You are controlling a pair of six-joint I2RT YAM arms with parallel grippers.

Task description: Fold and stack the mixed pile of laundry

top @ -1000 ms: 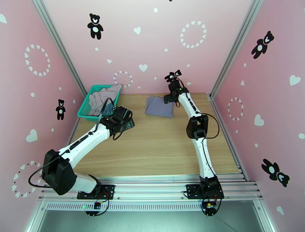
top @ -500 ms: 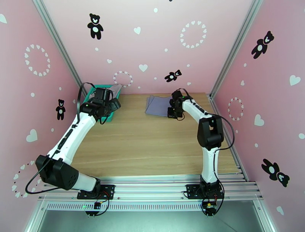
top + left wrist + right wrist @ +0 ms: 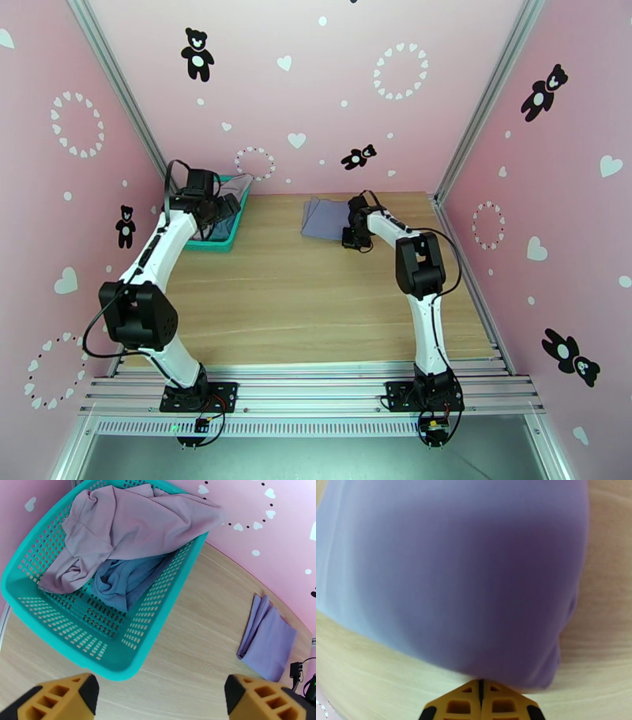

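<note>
I should reach outward and down with my left gripper next, onto the middle of the pale mauve garment (image 3: 130,531), which lies there on top of the dusty blue one.
The laundry is in two places. A pale mauve garment (image 3: 130,531) and a dusty blue one (image 3: 126,578) lie crumpled in the teal basket (image 3: 59,622). A grey-lavender garment (image 3: 325,219) lies folded on the table at the back centre. My left gripper (image 3: 162,701) hangs open above the basket's near corner, with nothing between its fingers; from above, the left gripper (image 3: 223,210) is over the basket (image 3: 207,245). My right gripper (image 3: 352,234) is low at the folded garment's right edge. In the right wrist view the right gripper (image 3: 481,683) is shut, its tips against the lavender cloth (image 3: 454,578).
The basket stands in the back left corner against the pink wall. The wooden table (image 3: 316,300) stretches bare from the middle to the near edge. Pink walls close in the left, back and right sides. A cable and black part (image 3: 296,669) of the right arm show beside the folded garment.
My left arm swung from the table's middle left to above the basket. My right gripper shut and dropped from the back wall to the folded garment's right edge.
</note>
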